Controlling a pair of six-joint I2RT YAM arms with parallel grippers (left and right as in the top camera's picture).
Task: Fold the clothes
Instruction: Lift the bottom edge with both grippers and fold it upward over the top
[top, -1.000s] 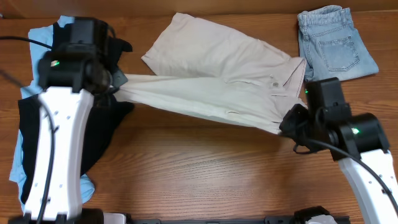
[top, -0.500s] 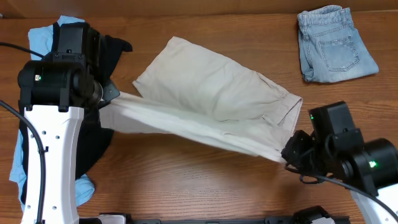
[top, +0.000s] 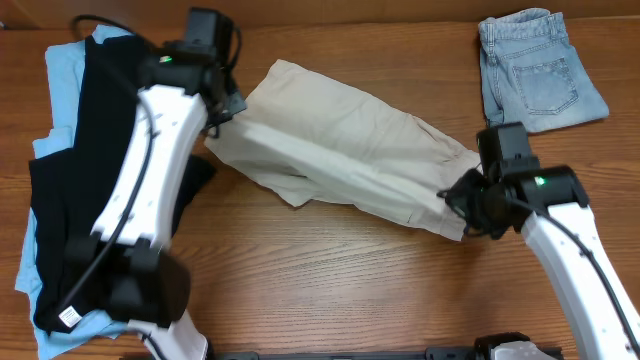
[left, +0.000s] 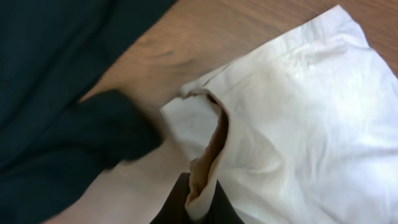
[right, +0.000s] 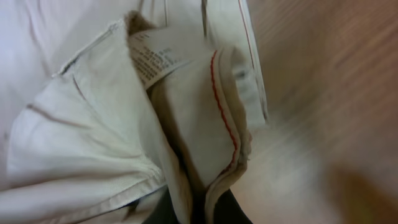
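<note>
The beige shorts' layer underneath still reaches farther out. My right gripper should next move a little outward and down and release the beige shorts' waistband end.
Beige shorts (top: 340, 140) lie partly on the middle of the wooden table, being folded lengthwise. My left gripper (top: 222, 108) is shut on the hem end of the shorts at their left; in the left wrist view the cloth edge (left: 202, 186) is pinched between the fingers (left: 198, 208). My right gripper (top: 462, 200) is shut on the waistband end at the right; the right wrist view shows the waistband with red stitching (right: 217, 124) and a label, clamped in the fingers (right: 199, 208).
A folded pair of light blue denim shorts (top: 538, 70) lies at the back right. A pile of black cloth (top: 90, 180) over light blue cloth (top: 60, 70) covers the left side; the black cloth (left: 62, 81) shows beside the left gripper.
Both grippers carried the lower half of the shorts down and back over the upper half. The left gripper moved far right and back; the right gripper moved back. The stretched cloth is still held up between the grippers.
</note>
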